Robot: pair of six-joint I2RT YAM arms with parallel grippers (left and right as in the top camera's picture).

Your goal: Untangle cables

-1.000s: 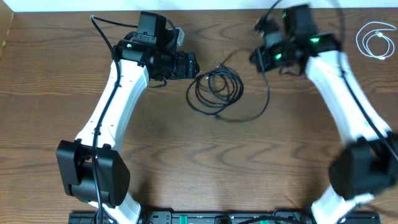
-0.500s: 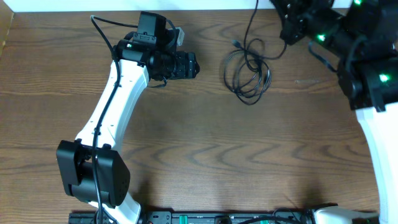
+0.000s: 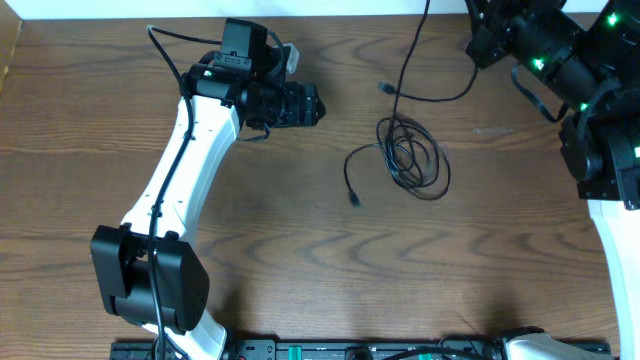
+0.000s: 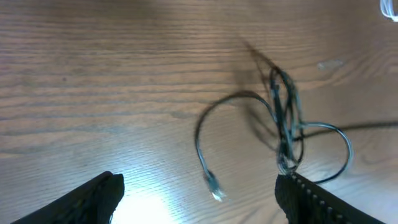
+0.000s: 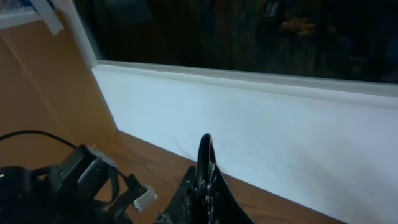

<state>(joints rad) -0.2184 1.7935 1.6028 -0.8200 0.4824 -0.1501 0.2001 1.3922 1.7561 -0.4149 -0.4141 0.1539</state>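
Observation:
The robot's open left gripper will next move down and to the right in the overhead view, onto the loops at the coil's facing edge (image 3: pixel 391 145) (image 4: pixel 283 127), because its fingers are still short of them.
The black cable (image 3: pixel 415 160) hangs as a loose coil above the wooden table, right of centre. One plug end (image 3: pixel 352 197) trails to its left, and a strand rises to the top edge. My right gripper (image 3: pixel 487 35) is raised at the far right and shut on a strand of the black cable (image 5: pixel 205 149), which sticks out between its fingers. My left gripper (image 3: pixel 312 103) is open and empty, left of the coil. In the left wrist view the coil (image 4: pixel 285 127) hangs ahead of the right finger. A white sliver (image 4: pixel 390 7) may be the white cable; in the overhead view it is hidden.
The table's far edge meets a white wall (image 5: pixel 280 118). The raised right arm (image 3: pixel 600 110) covers the far right corner. The left arm (image 5: pixel 62 180) shows low in the right wrist view.
My right gripper has risen and moved right with the black cable. The coil was lifted, swung right and loosened, and one plug end dropped free to its left. The left arm stayed still.

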